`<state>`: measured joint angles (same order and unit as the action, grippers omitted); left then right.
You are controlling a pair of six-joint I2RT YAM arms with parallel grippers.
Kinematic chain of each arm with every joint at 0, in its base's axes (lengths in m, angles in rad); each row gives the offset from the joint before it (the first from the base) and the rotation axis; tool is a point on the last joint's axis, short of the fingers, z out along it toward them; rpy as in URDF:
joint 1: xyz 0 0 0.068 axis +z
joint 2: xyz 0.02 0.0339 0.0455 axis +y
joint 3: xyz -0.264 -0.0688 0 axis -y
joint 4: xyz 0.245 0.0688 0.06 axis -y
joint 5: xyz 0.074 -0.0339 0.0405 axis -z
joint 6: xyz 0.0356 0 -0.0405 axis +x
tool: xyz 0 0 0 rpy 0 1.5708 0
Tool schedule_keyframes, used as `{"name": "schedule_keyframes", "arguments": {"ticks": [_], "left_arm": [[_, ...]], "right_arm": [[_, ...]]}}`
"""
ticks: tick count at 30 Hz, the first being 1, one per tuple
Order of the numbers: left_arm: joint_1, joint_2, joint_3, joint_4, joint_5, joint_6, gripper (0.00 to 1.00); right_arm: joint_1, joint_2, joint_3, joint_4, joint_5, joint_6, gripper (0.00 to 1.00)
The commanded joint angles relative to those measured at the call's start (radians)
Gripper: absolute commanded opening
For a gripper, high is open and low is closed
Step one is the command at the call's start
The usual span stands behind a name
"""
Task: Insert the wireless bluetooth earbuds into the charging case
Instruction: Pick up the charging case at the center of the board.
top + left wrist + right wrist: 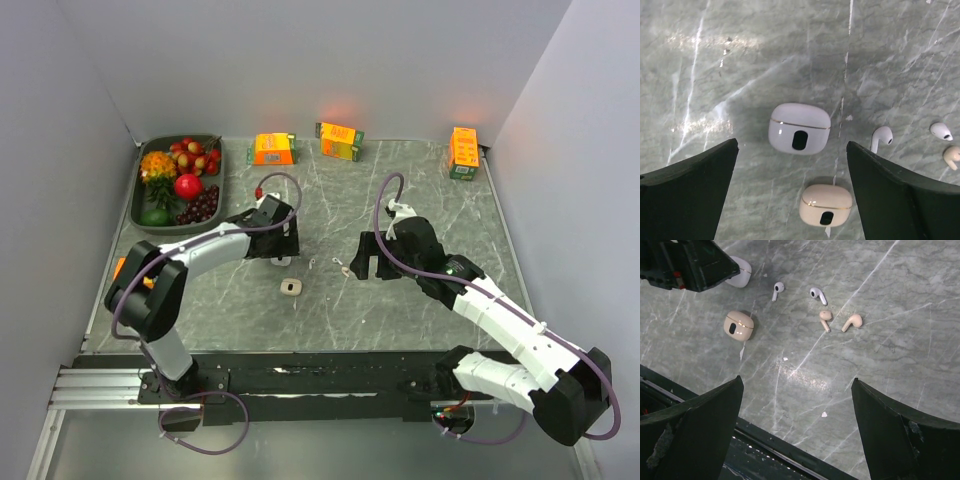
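The left gripper moves down over the white charging case (281, 261) (800, 128) next and closes its fingers on both ends, because the case lies below, between them.
Two white earbuds (777, 290) (817, 295) lie loose on the grey marble table; one (882, 136) sits just right of the white charging case (800, 128), the other (941, 131) farther right. The case lies closed, with a dark oval hole in its front. My left gripper (792, 144) hangs open right above it, a finger on each side, touching nothing. In the right wrist view the left gripper hides part of the case (741, 267). My right gripper (797, 380) is open and empty, over bare table near the front edge.
A closed beige case (826, 204) lies just in front of the white one, with two beige earbuds (825, 319) (852, 322) near the white ones. A fruit tray (147, 222) is at back left. Orange cartons (272, 148) (340, 140) (463, 152) line the back. A black rail (790, 450) edges the front.
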<state>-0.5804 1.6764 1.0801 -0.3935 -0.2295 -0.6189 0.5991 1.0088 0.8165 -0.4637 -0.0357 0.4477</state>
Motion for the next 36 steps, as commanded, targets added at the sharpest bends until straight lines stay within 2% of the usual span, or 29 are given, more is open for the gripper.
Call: {"name": "schedule_keyframes", "arguments": {"ticks": [1, 11, 19, 22, 28, 31, 32, 34, 35, 36], "left_arm": [[-0.033, 0.057, 0.072, -0.048, -0.060, 0.034, 0.95], [-0.044, 0.138, 0.098, -0.062, -0.096, 0.050, 0.81], [-0.045, 0.172, 0.109, -0.059, -0.082, 0.045, 0.77], [-0.045, 0.177, 0.107, -0.058, -0.079, 0.045, 0.72], [-0.045, 0.152, 0.077, -0.050, -0.062, 0.033, 0.53], [-0.045, 0.122, 0.054, -0.041, -0.057, 0.033, 0.37], [-0.045, 0.096, 0.038, -0.032, -0.060, 0.033, 0.23], [-0.049, 0.059, 0.021, -0.013, -0.067, 0.044, 0.06], [-0.050, 0.010, -0.002, -0.001, -0.070, 0.048, 0.01], [-0.055, -0.018, -0.015, 0.039, -0.071, 0.056, 0.01]], "right_arm": [[0.001, -0.013, 0.004, 0.027, 0.002, -0.006, 0.97], [-0.001, -0.010, 0.009, 0.022, 0.011, -0.015, 0.97], [-0.001, -0.012, 0.004, 0.019, 0.019, -0.020, 0.97], [-0.001, -0.012, 0.001, 0.019, 0.022, -0.020, 0.97], [0.001, -0.012, 0.000, 0.020, 0.020, -0.017, 0.97], [0.001, -0.016, 0.006, 0.019, 0.014, -0.014, 0.97], [-0.001, -0.013, 0.013, 0.019, 0.011, -0.014, 0.97], [-0.002, -0.013, 0.027, 0.016, -0.009, -0.007, 0.97], [-0.001, -0.015, 0.042, 0.017, -0.018, -0.006, 0.97], [0.001, -0.016, 0.052, 0.020, -0.032, -0.003, 0.98]]}}
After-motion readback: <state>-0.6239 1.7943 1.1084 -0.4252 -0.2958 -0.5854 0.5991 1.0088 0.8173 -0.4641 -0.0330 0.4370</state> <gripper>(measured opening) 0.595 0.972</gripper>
